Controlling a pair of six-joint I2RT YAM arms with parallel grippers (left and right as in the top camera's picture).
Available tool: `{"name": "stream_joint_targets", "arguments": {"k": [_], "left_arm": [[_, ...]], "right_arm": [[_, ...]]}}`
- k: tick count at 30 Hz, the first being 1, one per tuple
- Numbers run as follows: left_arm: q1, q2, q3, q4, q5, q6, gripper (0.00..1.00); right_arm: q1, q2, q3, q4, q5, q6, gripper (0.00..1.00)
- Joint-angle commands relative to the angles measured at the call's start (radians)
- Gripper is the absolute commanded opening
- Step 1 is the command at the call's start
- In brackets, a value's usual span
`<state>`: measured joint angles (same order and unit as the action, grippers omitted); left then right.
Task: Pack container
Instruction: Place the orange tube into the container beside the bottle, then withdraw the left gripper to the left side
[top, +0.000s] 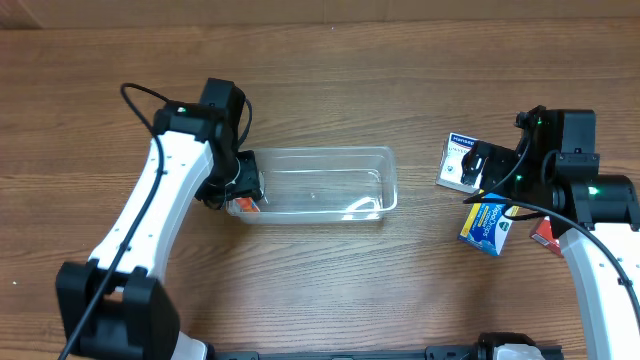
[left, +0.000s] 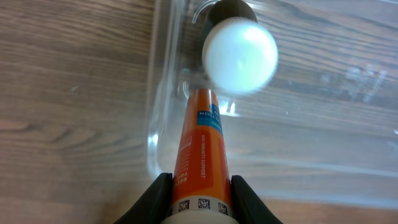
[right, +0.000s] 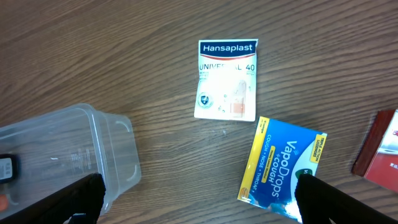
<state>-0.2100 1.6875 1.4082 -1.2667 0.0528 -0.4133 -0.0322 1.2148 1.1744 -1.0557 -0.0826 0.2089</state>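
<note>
The left gripper is above the container's near corner (top: 246, 207) (left: 173, 127) beside the white-capped bottle, so next it needs to move down gently and let go of the orange tube there.
The clear plastic container (top: 320, 182) lies in the middle of the table. My left gripper (left: 200, 196) is shut on an orange tube with a white cap (left: 205, 137), held at the container's left end (left: 163, 93); a bit of orange shows there in the overhead view (top: 245, 206). My right gripper (right: 196, 199) is open and empty above bare wood, between the container's right end (right: 74, 155) and a blue VapoDrops pack (right: 280, 165). A white Hansaplast box (right: 226, 79) lies beyond it.
In the overhead view the Hansaplast box (top: 462, 162) and the blue pack (top: 487, 226) lie right of the container, partly under the right arm. A red box (top: 544, 234) sits at the far right, also in the right wrist view (right: 382, 152).
</note>
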Motion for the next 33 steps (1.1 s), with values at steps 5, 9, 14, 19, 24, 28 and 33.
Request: {"name": "stream_joint_targets", "arguments": {"k": [5,9,14,19,24,28,33], "left_arm": [[-0.007,0.065,-0.008,0.049,0.007,-0.009,0.06],[-0.007,0.065,-0.007,0.049,0.007,-0.009,0.27],[-0.007,0.065,0.012,0.041,0.008,-0.008,0.63],[-0.007,0.064,0.102,0.002,0.007,0.01,0.66],[-0.006,0.064,0.27,-0.093,-0.035,0.024,0.69],[-0.005,0.054,0.421,-0.175,-0.142,0.024,0.88],[0.031,-0.036,0.525,-0.217,-0.22,0.023,1.0]], "right_arm": [[-0.003,-0.008,0.024,0.005,-0.01,0.001,1.0],[-0.003,-0.008,0.024,0.005,-0.01,0.001,1.0],[-0.003,-0.008,0.024,0.005,-0.01,0.001,1.0],[-0.003,-0.008,0.024,0.005,-0.01,0.001,1.0],[-0.003,-0.008,0.024,0.005,-0.01,0.001,1.0],[-0.003,-0.008,0.024,0.005,-0.009,0.001,1.0],[-0.003,-0.008,0.024,-0.02,-0.001,0.001,1.0]]}}
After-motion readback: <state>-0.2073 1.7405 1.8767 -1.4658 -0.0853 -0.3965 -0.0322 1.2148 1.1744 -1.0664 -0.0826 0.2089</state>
